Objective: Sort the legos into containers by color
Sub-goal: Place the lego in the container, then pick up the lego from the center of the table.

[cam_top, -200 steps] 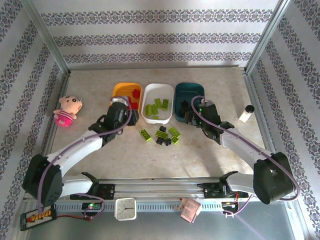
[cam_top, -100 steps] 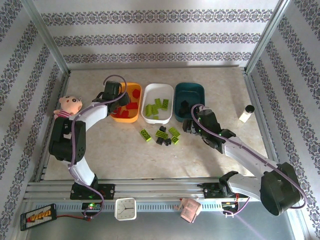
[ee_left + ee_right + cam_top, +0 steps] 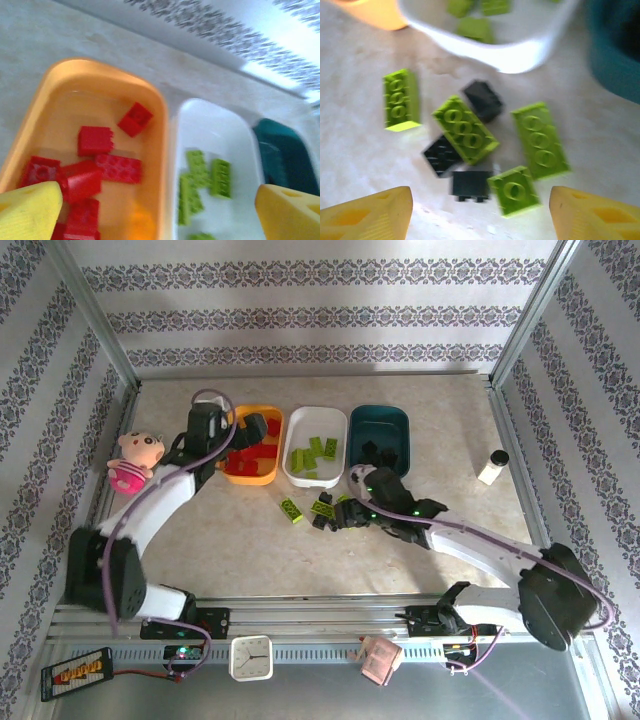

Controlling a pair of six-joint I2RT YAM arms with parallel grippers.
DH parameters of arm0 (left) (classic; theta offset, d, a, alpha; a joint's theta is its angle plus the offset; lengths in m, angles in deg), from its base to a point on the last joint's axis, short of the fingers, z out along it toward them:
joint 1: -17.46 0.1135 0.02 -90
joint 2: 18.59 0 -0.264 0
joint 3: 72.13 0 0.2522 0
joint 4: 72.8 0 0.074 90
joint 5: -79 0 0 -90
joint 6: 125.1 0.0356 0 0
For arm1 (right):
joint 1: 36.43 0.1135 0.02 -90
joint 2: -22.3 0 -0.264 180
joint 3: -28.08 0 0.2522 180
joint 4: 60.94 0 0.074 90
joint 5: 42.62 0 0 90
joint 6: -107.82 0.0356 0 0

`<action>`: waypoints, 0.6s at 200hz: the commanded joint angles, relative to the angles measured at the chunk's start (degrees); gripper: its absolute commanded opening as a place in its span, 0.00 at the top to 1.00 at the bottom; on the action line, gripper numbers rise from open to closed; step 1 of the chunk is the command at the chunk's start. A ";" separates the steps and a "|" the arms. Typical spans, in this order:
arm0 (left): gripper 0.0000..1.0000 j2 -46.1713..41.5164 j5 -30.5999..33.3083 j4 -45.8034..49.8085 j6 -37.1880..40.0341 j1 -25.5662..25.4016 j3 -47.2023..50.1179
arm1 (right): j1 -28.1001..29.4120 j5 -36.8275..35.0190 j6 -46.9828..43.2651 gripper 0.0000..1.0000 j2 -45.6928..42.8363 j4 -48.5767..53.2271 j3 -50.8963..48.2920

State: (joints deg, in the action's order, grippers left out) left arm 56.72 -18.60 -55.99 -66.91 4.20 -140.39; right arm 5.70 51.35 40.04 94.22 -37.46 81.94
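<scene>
I should move my right gripper across the pile past the black legos and down around the lone lime green lego, as bare tabletop leaves room.
My left gripper (image 3: 232, 440) hangs open and empty over the left end of the orange-yellow tray (image 3: 250, 478). In the left wrist view that tray (image 3: 161, 125) holds several red legos (image 3: 117, 168), with my yellow fingertips (image 3: 27, 212) wide apart and nothing between them. The white tray (image 3: 318, 412) holds lime green legos (image 3: 220, 176). The dark teal tray (image 3: 380, 410) holds black ones. My right gripper (image 3: 342, 512) is open just above the loose pile on the table. Its wrist view shows green legos (image 3: 465, 129) and black legos (image 3: 470, 184) ahead of the open gripper (image 3: 480, 215).
A pink plush doll (image 3: 135, 460) lies at the left edge of the table. A small white bottle (image 3: 493, 467) stands at the right. One green lego (image 3: 290, 509) lies a little left of the pile. The three trays sit side by side behind the pile.
The left gripper has opened over the orange-yellow tray and shifted left. The right arm has swung from the teal tray leftward and down to the loose pile.
</scene>
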 commanded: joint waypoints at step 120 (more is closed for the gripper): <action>0.00 -52.72 -2.91 16.70 -12.25 -3.14 32.48 | 10.17 -10.11 -9.05 0.29 41.77 5.98 34.92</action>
State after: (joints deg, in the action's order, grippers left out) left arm 5.27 -20.52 -44.05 -77.27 1.64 -109.00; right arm 15.21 46.26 32.39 132.93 -34.64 113.24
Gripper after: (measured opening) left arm 0.997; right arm 0.717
